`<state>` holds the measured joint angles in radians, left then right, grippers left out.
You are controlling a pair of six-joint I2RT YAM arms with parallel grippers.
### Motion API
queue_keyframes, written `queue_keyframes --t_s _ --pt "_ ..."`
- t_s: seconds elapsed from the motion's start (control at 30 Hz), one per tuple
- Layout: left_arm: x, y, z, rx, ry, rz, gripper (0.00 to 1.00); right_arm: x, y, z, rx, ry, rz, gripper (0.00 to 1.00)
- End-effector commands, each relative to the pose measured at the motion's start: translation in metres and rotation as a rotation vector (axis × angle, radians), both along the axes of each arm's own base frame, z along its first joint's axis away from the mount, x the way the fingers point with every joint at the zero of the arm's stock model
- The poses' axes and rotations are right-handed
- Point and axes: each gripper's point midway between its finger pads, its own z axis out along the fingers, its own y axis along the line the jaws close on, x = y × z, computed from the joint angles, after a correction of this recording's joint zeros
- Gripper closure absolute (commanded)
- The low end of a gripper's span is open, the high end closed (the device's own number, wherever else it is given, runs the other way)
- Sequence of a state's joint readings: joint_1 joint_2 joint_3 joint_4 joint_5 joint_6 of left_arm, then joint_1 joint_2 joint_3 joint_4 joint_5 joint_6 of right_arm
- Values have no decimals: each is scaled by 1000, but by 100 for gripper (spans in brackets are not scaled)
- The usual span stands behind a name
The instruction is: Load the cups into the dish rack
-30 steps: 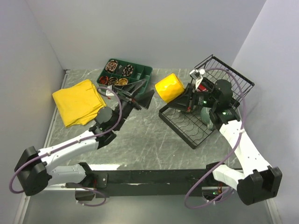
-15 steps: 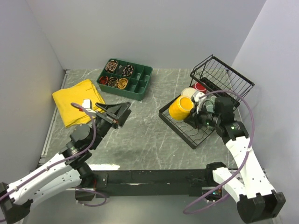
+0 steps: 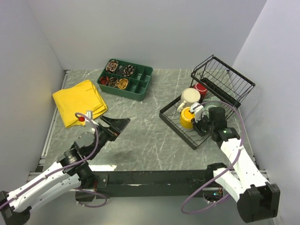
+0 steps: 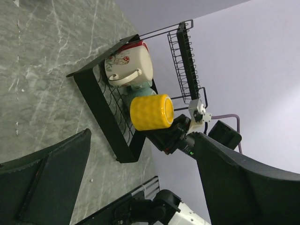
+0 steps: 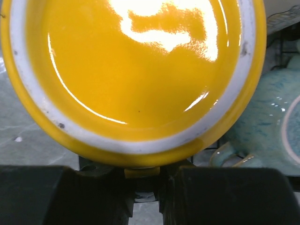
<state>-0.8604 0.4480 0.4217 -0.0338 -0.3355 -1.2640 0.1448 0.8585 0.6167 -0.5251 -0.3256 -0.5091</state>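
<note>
The yellow mug is still above the rack. My right gripper next needs to move down toward the slotted base [image 3: 178, 123] beside the teal mug and let go of the handle there.
My right gripper [image 3: 198, 121] is shut on the handle of the yellow mug [image 3: 187, 117] and holds it low over the black dish rack's slotted base [image 3: 176, 129]. In the right wrist view the mug's glossy underside [image 5: 136, 70] fills the frame, with the gripper [image 5: 143, 176] clamped on its handle. The cream mug [image 3: 190, 96] and the red mug [image 3: 200, 88] sit in the rack just behind it. A teal mug [image 5: 276, 126] lies beside the yellow one. The left wrist view shows the rack [image 4: 98, 110], the cream mug [image 4: 129, 65] and the yellow mug [image 4: 151, 111]. My left gripper [image 3: 115, 126] is open and empty, left of the rack.
A dark green compartment tray [image 3: 136, 82] with small items stands at the back. A folded yellow cloth [image 3: 77, 101] lies at the left. The rack's raised wire basket [image 3: 225, 79] stands at the back right, close to the right wall.
My right gripper has carried the yellow mug from above the rack's left edge down to just above the base, beside the cream mug. My left arm has pulled back toward the near left.
</note>
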Motion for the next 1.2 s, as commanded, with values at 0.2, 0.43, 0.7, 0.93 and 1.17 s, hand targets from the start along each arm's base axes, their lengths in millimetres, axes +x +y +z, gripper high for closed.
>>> queue_keyframes --t_s 0.2,0.43,0.7,0.93,1.17 --pt "-1 6 1 4 -18 13 4 49 -13 9 -72 -152 -50 100" --pt "-3 10 0 -1 -14 21 4 55 -6 -15 -64 -86 -23 100" --pt "-4 14 -3 -4 -10 35 4 57 -6 -33 -97 -49 -13 100" --pt "-3 14 -4 2 -9 35 4 54 -8 -45 -120 -7 -10 97" --pt "-5 17 -6 2 -7 40 4 50 -11 -53 -138 28 -7 92"
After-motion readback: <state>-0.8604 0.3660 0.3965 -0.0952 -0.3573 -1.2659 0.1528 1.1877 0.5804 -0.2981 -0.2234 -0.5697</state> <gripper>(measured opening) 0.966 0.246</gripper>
